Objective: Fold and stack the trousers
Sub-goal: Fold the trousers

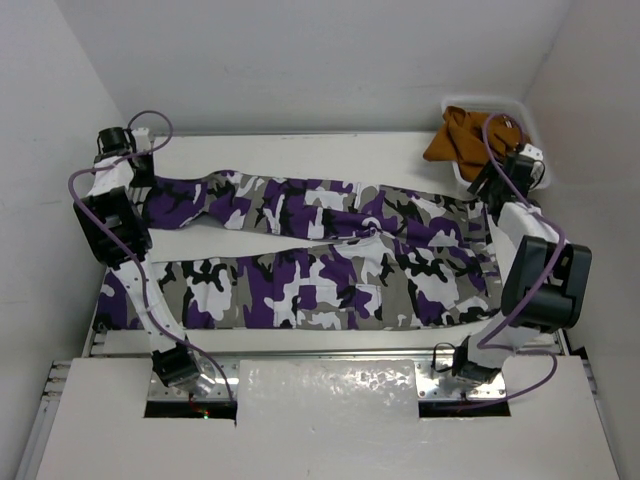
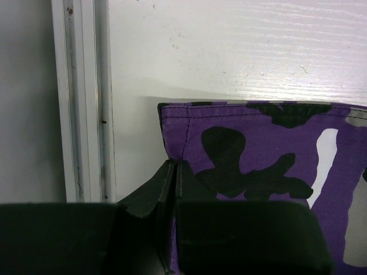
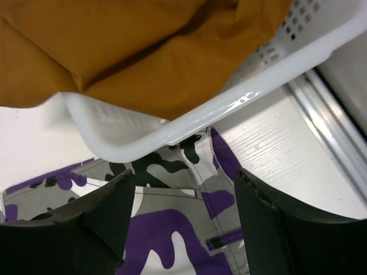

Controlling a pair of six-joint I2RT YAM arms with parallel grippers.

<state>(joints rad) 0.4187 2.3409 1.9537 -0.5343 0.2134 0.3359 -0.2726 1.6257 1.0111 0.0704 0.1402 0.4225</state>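
The right gripper comes back from the basket's rim next and lowers onto the far corner of the waistband. The basket's rim overlaps that edge of the waistband.
The camouflage trousers lie flat across the table, legs to the left and waist to the right. My left gripper is at the hem of the far leg. In the left wrist view it is shut on the corner of that purple hem. My right gripper hovers over the far corner of the waist. In the right wrist view it is open, with one finger on each side of the waistband, and holds nothing.
A white basket stands at the back right with an orange-brown garment in it. Its rim hangs just beyond my right fingertips and overlaps the waist edge. A metal rail runs along the table's left edge.
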